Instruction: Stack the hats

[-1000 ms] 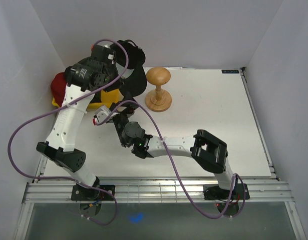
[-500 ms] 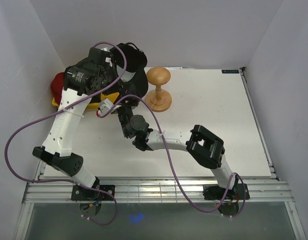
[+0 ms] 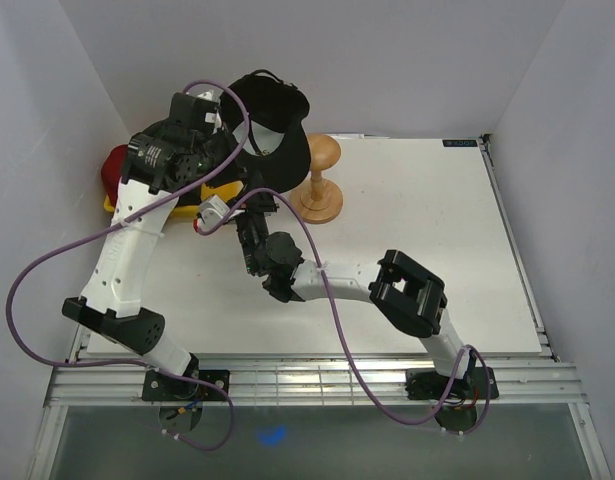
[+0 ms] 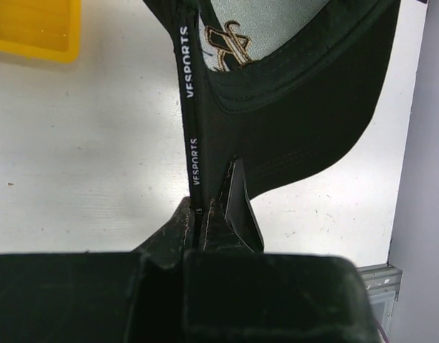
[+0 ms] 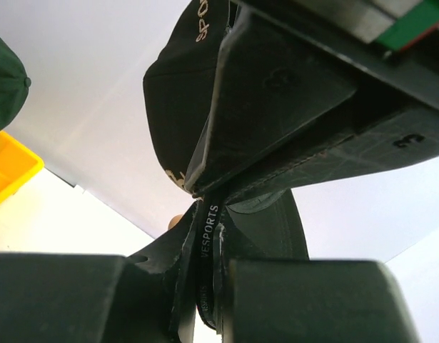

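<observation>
I need to move my right gripper past the wooden stand's top (image 3: 325, 152) (image 5: 175, 221) to the right in the top view, lower the hat over it and let go, because that top is bare.
A dark hat (image 3: 275, 125) hangs in the air over the table's back left, its brim toward the wooden stand. My left gripper (image 3: 239, 152) is shut on its rim; in the left wrist view the jaws (image 4: 205, 209) pinch the sweatband with white lettering (image 4: 185, 71). My right gripper (image 3: 250, 207) reaches up from below and is shut on the same band (image 5: 208, 229), right under the left gripper's fingers (image 5: 276, 107). A red hat (image 3: 115, 168) lies at the far left. Part of a green hat (image 5: 5, 78) shows above the tray.
A yellow tray (image 3: 187, 207) sits at the back left under my left arm, also seen in the wrist views as the tray (image 4: 33, 28) and the tray (image 5: 8, 168). The wooden mushroom-shaped stand (image 3: 317, 180) is just right of the held hat. White walls close in on three sides.
My right gripper rose to the hat's band and shut on it. The left arm kept holding the hat.
</observation>
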{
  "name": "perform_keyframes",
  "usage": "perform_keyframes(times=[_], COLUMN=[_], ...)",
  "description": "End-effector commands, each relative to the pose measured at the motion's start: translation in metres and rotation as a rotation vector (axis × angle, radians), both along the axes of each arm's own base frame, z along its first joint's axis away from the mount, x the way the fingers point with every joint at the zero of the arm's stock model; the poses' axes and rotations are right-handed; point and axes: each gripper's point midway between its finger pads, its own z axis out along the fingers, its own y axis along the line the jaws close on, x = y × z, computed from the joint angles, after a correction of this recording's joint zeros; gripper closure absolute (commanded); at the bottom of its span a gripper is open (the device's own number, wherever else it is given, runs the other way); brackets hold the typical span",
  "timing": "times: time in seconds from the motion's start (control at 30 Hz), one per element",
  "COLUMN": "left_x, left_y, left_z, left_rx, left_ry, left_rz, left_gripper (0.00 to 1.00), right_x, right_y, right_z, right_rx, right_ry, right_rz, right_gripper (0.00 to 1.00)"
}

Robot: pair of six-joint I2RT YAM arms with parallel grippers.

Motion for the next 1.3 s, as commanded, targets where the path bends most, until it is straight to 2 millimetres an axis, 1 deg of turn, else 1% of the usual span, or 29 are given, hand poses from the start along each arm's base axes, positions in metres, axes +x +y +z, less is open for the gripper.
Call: perform_keyframes(times=[0.0, 0.07, 0.1, 0.2, 0.23, 0.27, 0.33, 0.37, 0.43, 0.47, 0.5, 0.53, 0.57, 0.6, 0.67, 0.7, 0.77, 0.9, 0.93, 0.97, 1.0, 1.03, 1.07, 1.1, 1.13, 1.17, 1.2, 1.23, 1.27], left_x=[-0.014, -0.016, -0.018, -0.024, -0.026, -0.028, -0.031, -0.032, -0.036, -0.037, -0.036, -0.038, -0.038, -0.039, -0.037, -0.039, -0.040, -0.047, -0.049, -0.052, -0.059, -0.061, -0.063, -0.065, -0.068, -0.067, -0.067, -0.071, -0.069], left_y=[0.005, 0.006, 0.006, 0.006, 0.005, 0.006, 0.007, 0.008, 0.011, 0.012, 0.013, 0.013, 0.013, 0.012, 0.010, 0.010, 0.010, 0.016, 0.020, 0.022, 0.027, 0.029, 0.030, 0.030, 0.032, 0.031, 0.031, 0.033, 0.032], left_z=[0.034, 0.040, 0.045, 0.058, 0.060, 0.064, 0.068, 0.071, 0.078, 0.081, 0.086, 0.092, 0.098, 0.108, 0.121, 0.131, 0.144, 0.193, 0.202, 0.211, 0.229, 0.234, 0.244, 0.245, 0.247, 0.246, 0.244, 0.246, 0.241], left_rx=[-0.040, -0.046, -0.053, -0.075, -0.078, -0.082, -0.085, -0.085, -0.091, -0.095, -0.103, -0.113, -0.122, -0.144, -0.169, -0.186, -0.211, -0.291, -0.308, -0.322, -0.349, -0.358, -0.375, -0.379, -0.384, -0.388, -0.388, -0.397, -0.396], left_ry=[-0.091, -0.107, -0.122, -0.162, -0.169, -0.179, -0.194, -0.202, -0.228, -0.239, -0.259, -0.274, -0.291, -0.319, -0.360, -0.387, -0.425, -0.574, -0.606, -0.637, -0.704, -0.724, -0.758, -0.766, -0.774, -0.774, -0.772, -0.778, -0.769], left_rz=[-0.002, -0.003, -0.006, -0.026, -0.032, -0.036, -0.044, -0.042, -0.036, -0.034, -0.029, -0.023, -0.027, -0.027, -0.030, -0.031, -0.026, 0.004, 0.018, 0.026, 0.035, 0.040, 0.038, 0.036, 0.036, 0.036, 0.038, 0.042, 0.043], left_gripper=[1.00, 0.98, 0.89, 0.77, 0.68, 0.64, 0.53, 0.51, 0.47, 0.44, 0.43, 0.42, 0.40, 0.39, 0.38, 0.38, 0.37, 0.37, 0.37, 0.37, 0.37, 0.36, 0.36, 0.36, 0.36, 0.36, 0.36, 0.36, 0.36], right_x=[-0.014, -0.015, -0.016, -0.016, -0.017, -0.018, -0.018, -0.020, -0.021, -0.023, -0.024, -0.023, -0.026, -0.027, -0.032, -0.035, -0.039, -0.053, -0.045, -0.047, -0.050, -0.043, -0.041, -0.050, -0.026, -0.023, -0.030, -0.005, 0.003], right_y=[-0.020, -0.021, -0.023, -0.029, -0.031, -0.035, -0.035, -0.040, -0.040, -0.045, -0.044, -0.039, -0.042, -0.037, -0.039, -0.033, -0.032, -0.024, -0.030, -0.033, -0.032, -0.046, -0.049, -0.046, -0.066, -0.075, -0.074, -0.100, -0.107], right_z=[0.055, 0.056, 0.056, 0.058, 0.058, 0.064, 0.059, 0.066, 0.059, 0.066, 0.067, 0.057, 0.064, 0.058, 0.064, 0.065, 0.067, 0.072, 0.072, 0.075, 0.069, 0.079, 0.080, 0.076, 0.078, 0.083, 0.085, 0.085, 0.083], right_rx=[0.106, 0.111, 0.114, 0.133, 0.137, 0.173, 0.163, 0.207, 0.193, 0.217, 0.270, 0.224, 0.249, 0.266, 0.296, 0.346, 0.332, 0.411, 0.435, 0.497, 0.489, 0.535, 0.634, 0.635, 0.703, 0.819, 0.829, 0.901, 0.951], right_ry=[-0.070, -0.065, -0.057, -0.045, -0.036, -0.024, 0.013, 0.023, 0.062, 0.071, 0.096, 0.145, 0.169, 0.216, 0.255, 0.292, 0.370, 0.549, 0.585, 0.633, 0.685, 0.695, 0.755, 0.847, 0.869, 0.935, 1.018, 1.034, 1.078], right_rz=[-0.012, -0.011, -0.014, -0.023, -0.021, -0.006, 0.007, 0.026, 0.035, 0.047, 0.078, 0.096, 0.122, 0.160, 0.197, 0.247, 0.296, 0.475, 0.481, 0.512, 0.554, 0.570, 0.609, 0.700, 0.690, 0.723, 0.823, 0.796, 0.811], right_gripper=[0.92, 0.92, 0.92, 0.92, 0.92, 0.92, 0.92, 0.92, 0.92, 0.92, 0.92, 0.92, 0.92, 0.92, 0.92, 0.92, 0.92, 0.92, 0.92, 0.92, 0.92, 0.92, 0.92, 0.92, 0.92, 0.92, 0.92, 0.92, 0.92])
